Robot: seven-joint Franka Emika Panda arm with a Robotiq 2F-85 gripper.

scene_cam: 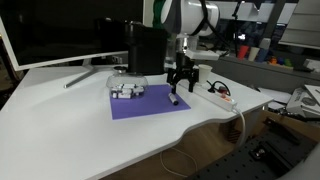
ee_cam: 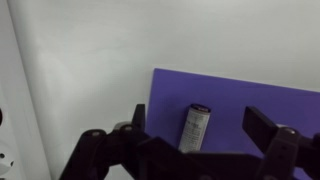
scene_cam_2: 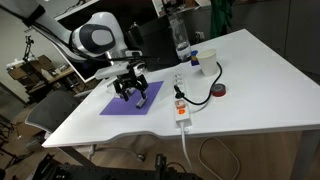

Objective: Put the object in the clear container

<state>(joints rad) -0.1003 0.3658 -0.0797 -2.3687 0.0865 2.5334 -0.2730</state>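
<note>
My gripper is above the mat, and the object is not yet between its open fingers. It will next move outward and lower with its fingers open around the object [scene_cam: 172, 97] [ee_cam: 190, 144].
The object [ee_cam: 195, 128], a short dark cylinder with a lighter label, lies on a purple mat [ee_cam: 260, 95]. It sits lower and further outward than my gripper's [ee_cam: 200, 118] two open fingers, not yet between them and not touched. In an exterior view the gripper [scene_cam: 180, 82] hovers near the object [scene_cam: 174, 99] at the mat's [scene_cam: 150, 104] edge. The clear container [scene_cam: 126, 89], holding white and grey pieces, stands at the mat's opposite corner, well away from the gripper. In an exterior view the gripper [scene_cam_2: 131, 90] is low over the mat [scene_cam_2: 120, 105]; I cannot make out the container there.
A white power strip [scene_cam: 222, 95] with a cable lies beside the mat and shows in both exterior views [scene_cam_2: 181, 108]. A black box [scene_cam: 143, 48] stands behind the container. A bottle [scene_cam_2: 180, 40], a white cup [scene_cam_2: 208, 57] and a tape roll [scene_cam_2: 219, 91] stand further off.
</note>
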